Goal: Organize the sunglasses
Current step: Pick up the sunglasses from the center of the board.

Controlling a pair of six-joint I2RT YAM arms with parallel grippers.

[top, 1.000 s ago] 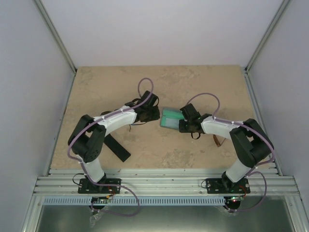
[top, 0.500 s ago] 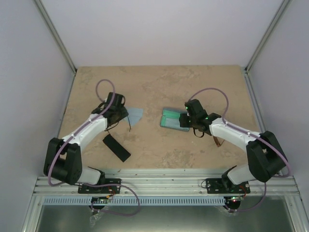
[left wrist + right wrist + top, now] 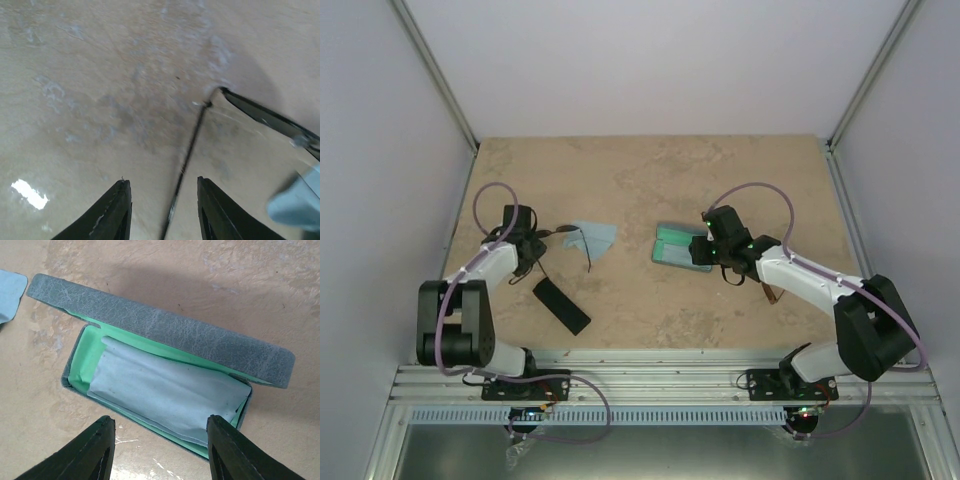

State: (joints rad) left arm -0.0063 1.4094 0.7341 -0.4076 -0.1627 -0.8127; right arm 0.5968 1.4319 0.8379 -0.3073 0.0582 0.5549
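The thin black arm already runs between the left gripper's open fingers, so the gripper will next move down toward the hinge end (image 3: 203,109) of that arm to close.
The black-framed sunglasses (image 3: 586,255) lie at the left, partly on a light-blue cloth (image 3: 596,236). My left gripper (image 3: 534,250) stands open just left of them. In the left wrist view one thin black arm (image 3: 188,157) runs between my open fingers (image 3: 117,212) without touching them, and the frame (image 3: 265,117) lies to the right. The brown sunglasses (image 3: 772,293) peek out from under the right arm. My right gripper (image 3: 160,427) is open and empty, just short of the open grey-blue case (image 3: 165,330), whose green lining holds a folded light-blue cloth (image 3: 165,390).
A shut black case (image 3: 561,305) lies near the front left, close to the left arm. The enclosure's walls and metal posts border the table on both sides and at the back. The edge of the other cloth (image 3: 10,295) shows at the right wrist view's top left.
The left arm has swung from beside the open case to the table's left side, uncovering the cloth and black sunglasses. Both grippers have opened wider. The right gripper has risen.
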